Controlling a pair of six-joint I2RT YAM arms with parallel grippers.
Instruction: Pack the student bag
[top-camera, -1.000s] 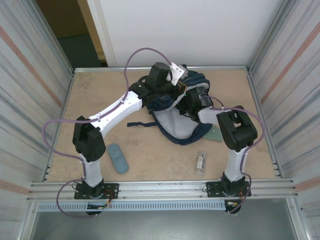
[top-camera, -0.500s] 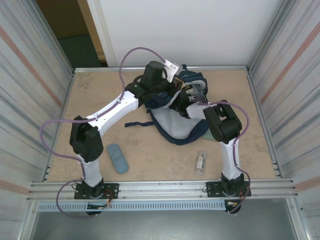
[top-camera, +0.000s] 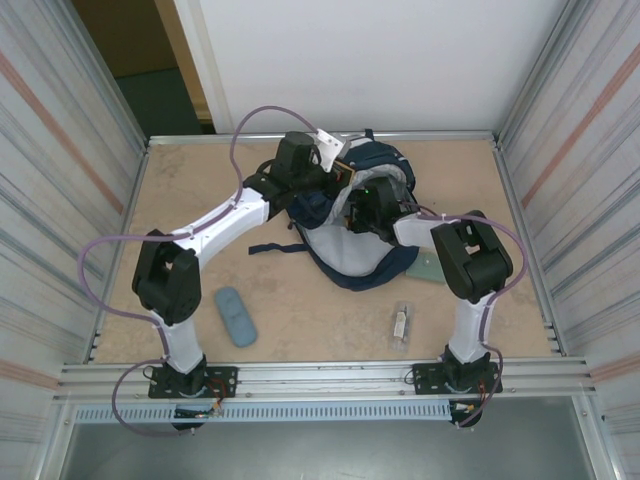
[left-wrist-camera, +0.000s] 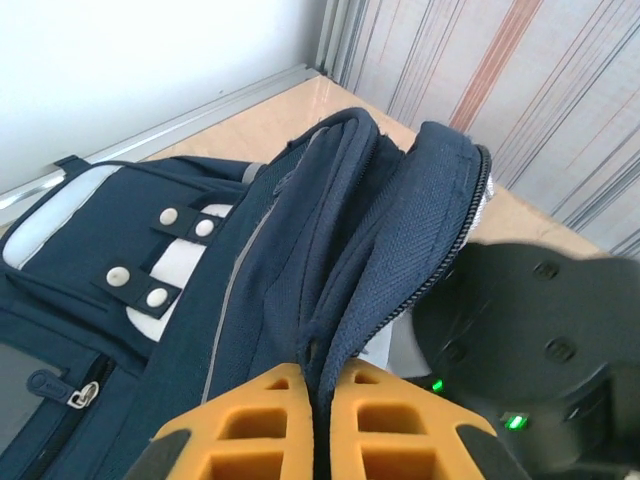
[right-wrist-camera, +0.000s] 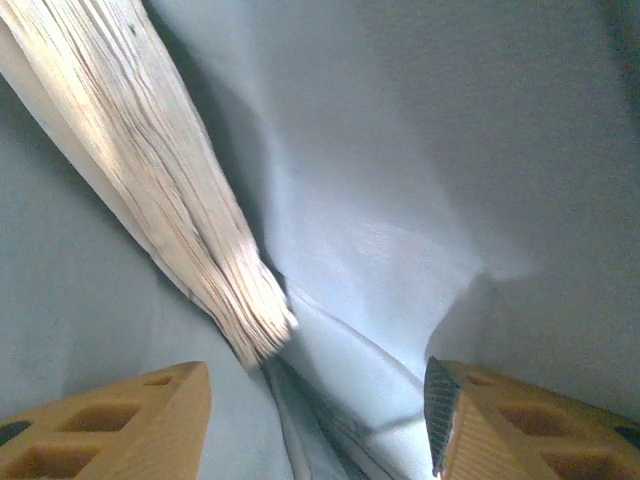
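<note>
The book is leaning inside against the bag's lining. My left gripper should next pull the pinched zipper-edge fabric back over the bag's opening (top-camera: 343, 244) and let go of it there.
The student bag (top-camera: 384, 160) is a navy backpack lying at the back middle of the table, its mouth held open. My left gripper (top-camera: 337, 170) is shut on the navy zipper-edge fabric (left-wrist-camera: 400, 250), which is pinched between the orange fingers (left-wrist-camera: 250, 420). My right gripper (top-camera: 362, 205) is inside the bag. In the right wrist view it (right-wrist-camera: 320, 385) stands open over the pale lining (right-wrist-camera: 420, 150), with nothing between the fingers. A book's page edges (right-wrist-camera: 170, 190) lean against the lining just ahead of the left finger.
A blue-grey case (top-camera: 235, 316) lies on the table front left. A small clear packet (top-camera: 401, 323) lies front right. A pale green flat item (top-camera: 430, 268) sits by the bag's right side. A dark strap (top-camera: 275, 248) trails left. Corrugated walls close in both sides.
The left gripper has drawn the bag's edge leftward. The right wrist has shifted right, back toward the bag's right side.
</note>
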